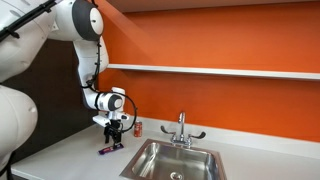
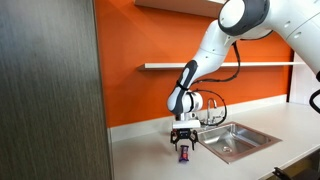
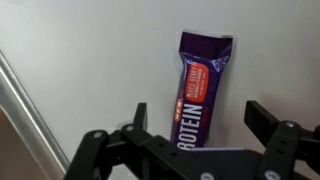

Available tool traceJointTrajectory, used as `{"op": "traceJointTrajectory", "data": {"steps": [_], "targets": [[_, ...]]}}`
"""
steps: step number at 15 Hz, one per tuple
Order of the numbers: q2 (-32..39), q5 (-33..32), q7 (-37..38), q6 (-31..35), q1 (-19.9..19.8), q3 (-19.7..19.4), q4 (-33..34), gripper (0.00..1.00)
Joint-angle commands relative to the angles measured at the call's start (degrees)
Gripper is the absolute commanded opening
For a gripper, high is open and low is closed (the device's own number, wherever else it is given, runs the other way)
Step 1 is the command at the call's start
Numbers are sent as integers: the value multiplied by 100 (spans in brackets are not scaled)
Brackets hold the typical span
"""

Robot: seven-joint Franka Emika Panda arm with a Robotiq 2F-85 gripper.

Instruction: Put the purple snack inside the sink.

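Note:
I will lower my gripper around the purple snack's white lettering (image 3: 192,128) and close it, because my open fingers already reach across the purple snack with a gap on each side.
The purple snack (image 3: 203,90) is a flat purple bar with white and red lettering. It lies on the white counter to the left of the sink in an exterior view (image 1: 109,149) and shows small below my fingers in an exterior view (image 2: 184,154). My gripper (image 3: 198,122) is open. Its two fingers stand on either side of the bar's near end, with a gap on each side. In an exterior view my gripper (image 1: 113,137) hangs just above the bar. The sink (image 1: 150,163) is a steel basin with a chrome faucet (image 1: 182,128), also seen in an exterior view (image 2: 245,135).
A small red can (image 1: 138,128) stands by the orange wall, behind the gripper. A white shelf (image 1: 220,71) runs along the wall above the sink. A dark wooden cabinet (image 2: 50,90) fills one side of an exterior view. The sink's rim (image 3: 25,105) runs diagonally at left in the wrist view.

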Motion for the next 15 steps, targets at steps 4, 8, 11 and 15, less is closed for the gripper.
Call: {"op": "traceJointTrajectory", "data": {"steps": [4,8,11,15], "targets": [[262,-14,324,-43,105,-147,264,100],[328,-13,346,-55,110,-181,327,100],[347,-4,362,-56,107,-189,343,100],[365,1,355,-60,95,-189,360,74]]}}
